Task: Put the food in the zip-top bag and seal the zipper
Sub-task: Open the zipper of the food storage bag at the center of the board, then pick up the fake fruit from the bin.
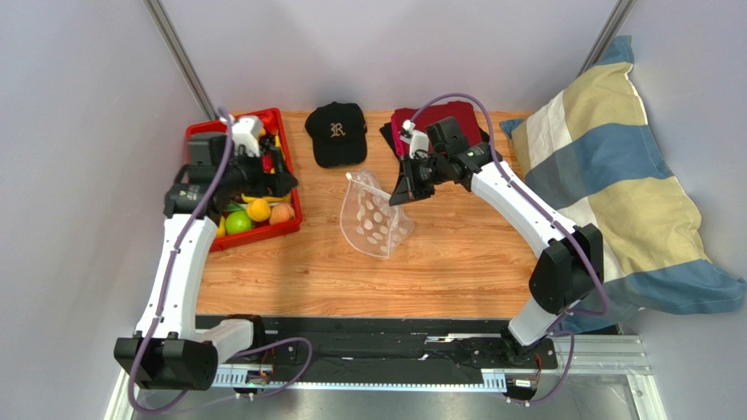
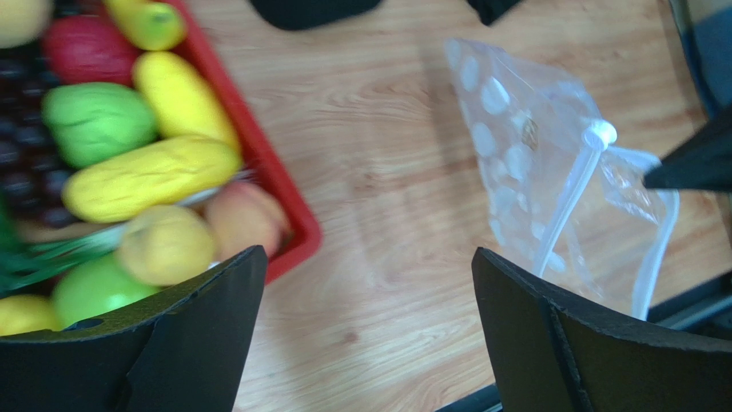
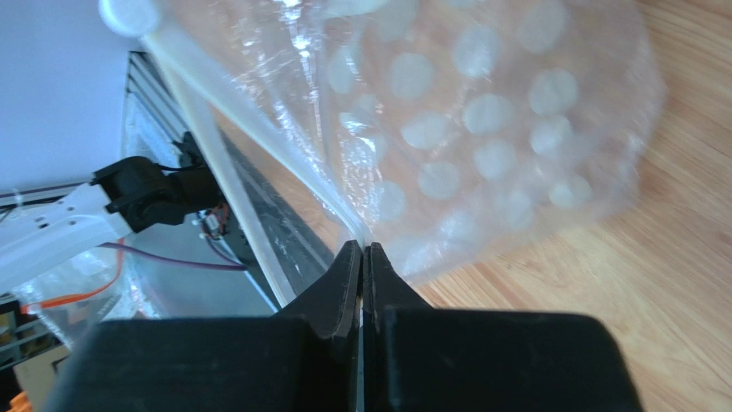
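The bag is empty and the sides of its zipper are apart, so my left gripper will next move outward and down to close on the farthest yellow piece's near end.
The food lies in a red tray: an orange fruit, a green lime and a peach. The left wrist view shows yellow pieces and a green cabbage. My left gripper hovers over the tray's right rim, open and holding nothing. The clear dotted zip-top bag stands at mid-table. My right gripper is shut on its upper edge. The zipper has its two strips spread apart, slider at one end.
A black cap lies behind the bag, with red and dark cloth to its right. A striped pillow fills the right side. Bare wood lies in front of the bag. The black rail runs along the near edge.
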Controlling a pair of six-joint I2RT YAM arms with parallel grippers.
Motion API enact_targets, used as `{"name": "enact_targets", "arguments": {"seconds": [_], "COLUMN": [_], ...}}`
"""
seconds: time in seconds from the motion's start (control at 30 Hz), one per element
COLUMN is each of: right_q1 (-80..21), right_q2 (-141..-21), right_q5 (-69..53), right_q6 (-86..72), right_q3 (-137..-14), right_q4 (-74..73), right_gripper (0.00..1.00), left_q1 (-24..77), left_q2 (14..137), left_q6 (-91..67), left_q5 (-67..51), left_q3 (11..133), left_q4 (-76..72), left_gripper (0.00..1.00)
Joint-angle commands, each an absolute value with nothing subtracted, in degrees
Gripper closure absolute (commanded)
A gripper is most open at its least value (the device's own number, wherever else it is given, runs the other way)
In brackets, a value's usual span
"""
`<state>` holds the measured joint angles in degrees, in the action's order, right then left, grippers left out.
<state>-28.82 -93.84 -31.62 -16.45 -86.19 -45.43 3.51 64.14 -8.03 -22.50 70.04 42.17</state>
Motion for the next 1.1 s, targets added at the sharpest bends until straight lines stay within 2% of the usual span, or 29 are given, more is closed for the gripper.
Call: {"name": "enact_targets", "arguments": {"seconds": [0.0,0.13,0.3,0.5,0.63,0.8,0.87,0.9,1.07], "right_q1": [-30.41,-30.59,-30.59,-29.45,-27.87,-26.90,-26.81,-26.72,-26.63], "right_q2": [-96.15,-97.91,-98.79,-102.04,-102.30,-103.01,-103.18,-103.27,-103.53], "right_q5": [-38.66,-40.78,-43.15,-44.65,-43.24,-42.63,-42.63,-42.63,-43.15], "right_q6": [-22.93,-27.32,-35.32,-38.50,-37.88,-37.27,-37.27,-37.09,-37.35], "right_q3": [-91.31,-93.95,-92.55,-90.26,-86.67,-83.67,-83.32,-83.32,-83.23], "right_q4": [-42.02,-41.31,-37.10,-31.91,-28.84,-27.34,-27.07,-27.07,-26.72], "right_gripper": [1.00,1.00,1.00,1.00,1.00,1.00,1.00,1.00,1.00], "left_q1": [-8.48,-14.13,-19.07,-19.07,-18.72,-15.74,-14.42,-14.07,-10.47], "left_q2": [68.72,74.43,77.34,86.12,91.66,95.80,96.94,97.12,99.57], "left_q6": [-3.87,-0.44,-2.99,-2.29,1.04,3.68,5.79,6.67,16.95], "left_q5": [-25.84,-24.09,-23.73,-20.57,-29.08,-30.06,-31.55,-32.34,-32.17], "left_q3": [78.28,83.93,82.97,88.40,92.89,92.21,91.41,90.28,88.77], "left_q4": [49.82,54.57,46.51,42.89,42.37,34.03,30.00,28.67,24.26], "left_gripper": [0.05,0.09,0.17,0.18,0.20,0.19,0.23,0.28,0.34]}}
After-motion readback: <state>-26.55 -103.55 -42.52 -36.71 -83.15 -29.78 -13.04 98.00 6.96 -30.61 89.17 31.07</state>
